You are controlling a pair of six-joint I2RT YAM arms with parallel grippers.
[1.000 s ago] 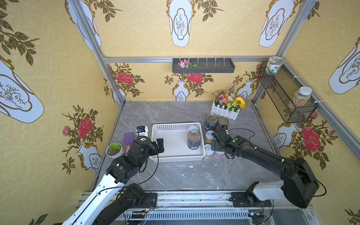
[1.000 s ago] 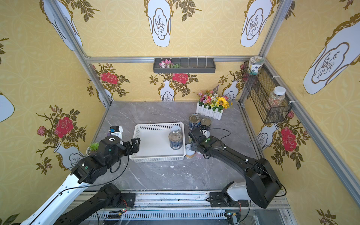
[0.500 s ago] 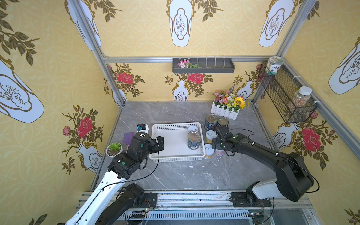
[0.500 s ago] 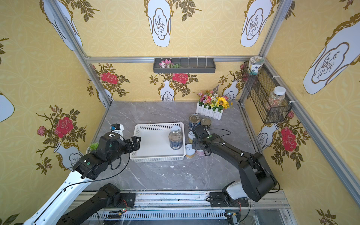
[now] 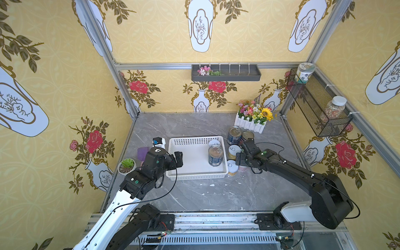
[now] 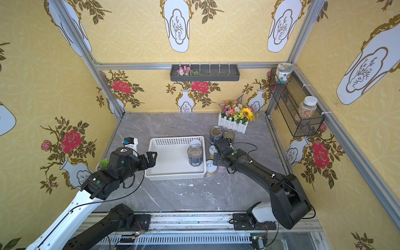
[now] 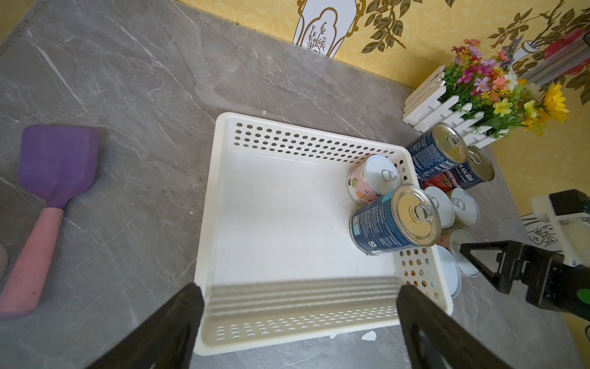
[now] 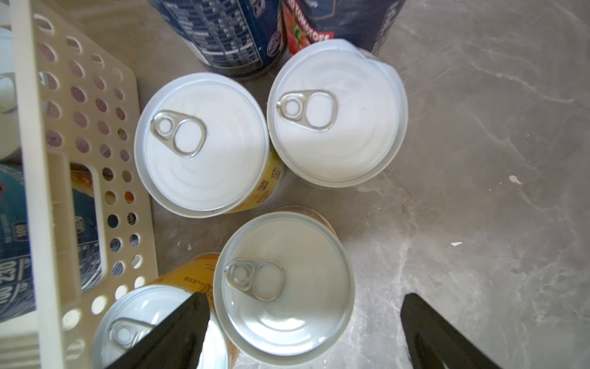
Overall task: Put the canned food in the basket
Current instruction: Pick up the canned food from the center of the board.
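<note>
The robot's right gripper is open and its fingers are already on either side of the white-lidded can's lid, so it will next come down around that can beside the yellow can.
The white basket (image 5: 173,155) holds a blue-labelled can (image 5: 215,155) and a pink white-lidded can (image 5: 214,143). Just outside its right wall stand two more blue cans (image 5: 234,135) and several white-lidded cans (image 5: 233,151). My right gripper (image 5: 242,154) hovers open over these. In the right wrist view its jaws (image 8: 300,329) stand either side of one white-lidded can (image 8: 284,284), apart from it, and one finger overlaps a yellow can (image 8: 153,319). My left gripper (image 5: 178,159) is open and empty above the basket's left wall (image 7: 287,306).
A flower planter (image 5: 253,119) stands behind the cans. Left of the basket lie a purple spatula (image 5: 142,152) and a succulent pot (image 5: 127,165). A wire shelf basket (image 5: 318,108) with jars hangs on the right wall.
My right gripper has shifted only slightly over the cans beside the basket and stays open. The left arm has barely moved. No can has changed place.
</note>
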